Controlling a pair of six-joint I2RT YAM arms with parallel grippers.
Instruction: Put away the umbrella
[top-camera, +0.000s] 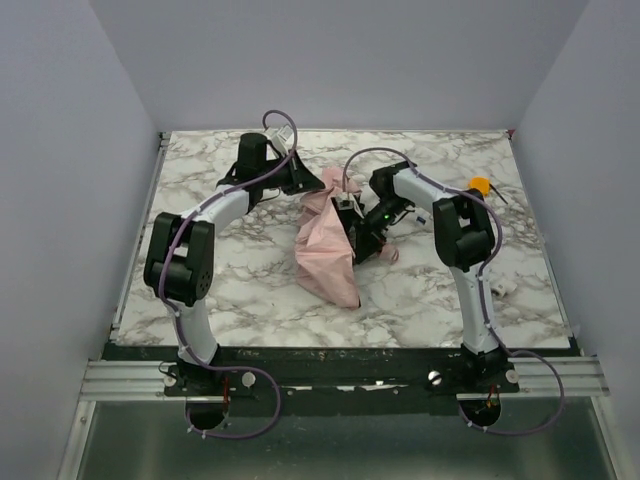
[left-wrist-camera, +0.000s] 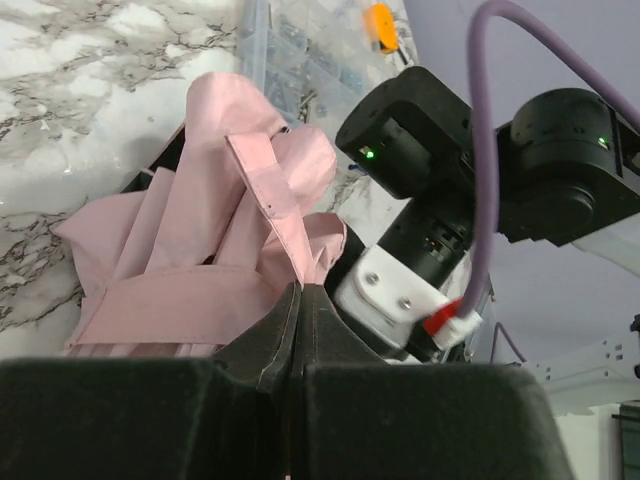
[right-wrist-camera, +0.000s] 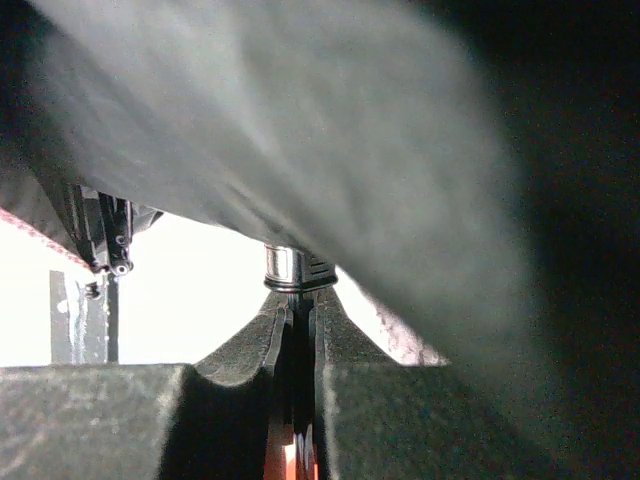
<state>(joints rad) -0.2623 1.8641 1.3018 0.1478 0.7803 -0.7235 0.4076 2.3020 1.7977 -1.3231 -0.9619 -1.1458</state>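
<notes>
Next, my right gripper stays almost in place beside the umbrella, steadying the thin dark shaft (right-wrist-camera: 300, 325), then opens to release it, because my left gripper holds only fabric.
The pale pink umbrella (top-camera: 322, 250) lies crumpled at the middle of the marble table (top-camera: 200, 300), its fabric partly lifted. My left gripper (top-camera: 318, 182) is shut on a fold of the pink fabric (left-wrist-camera: 270, 190) at the umbrella's far end; in the left wrist view the cloth runs into the closed fingertips (left-wrist-camera: 300, 292). My right gripper (top-camera: 352, 224) sits in the umbrella's right side, shut on the thin dark shaft with its metal collar (right-wrist-camera: 290, 268). Shadowed fabric (right-wrist-camera: 330, 130) drapes over the right wrist view and hides the rest.
A clear plastic box with compartments (left-wrist-camera: 290, 50) lies on the table to the right of the umbrella. A small orange object (top-camera: 479, 184) sits at the back right, and a small white piece (top-camera: 503, 288) lies near the right arm's base. Walls close in three sides of the table.
</notes>
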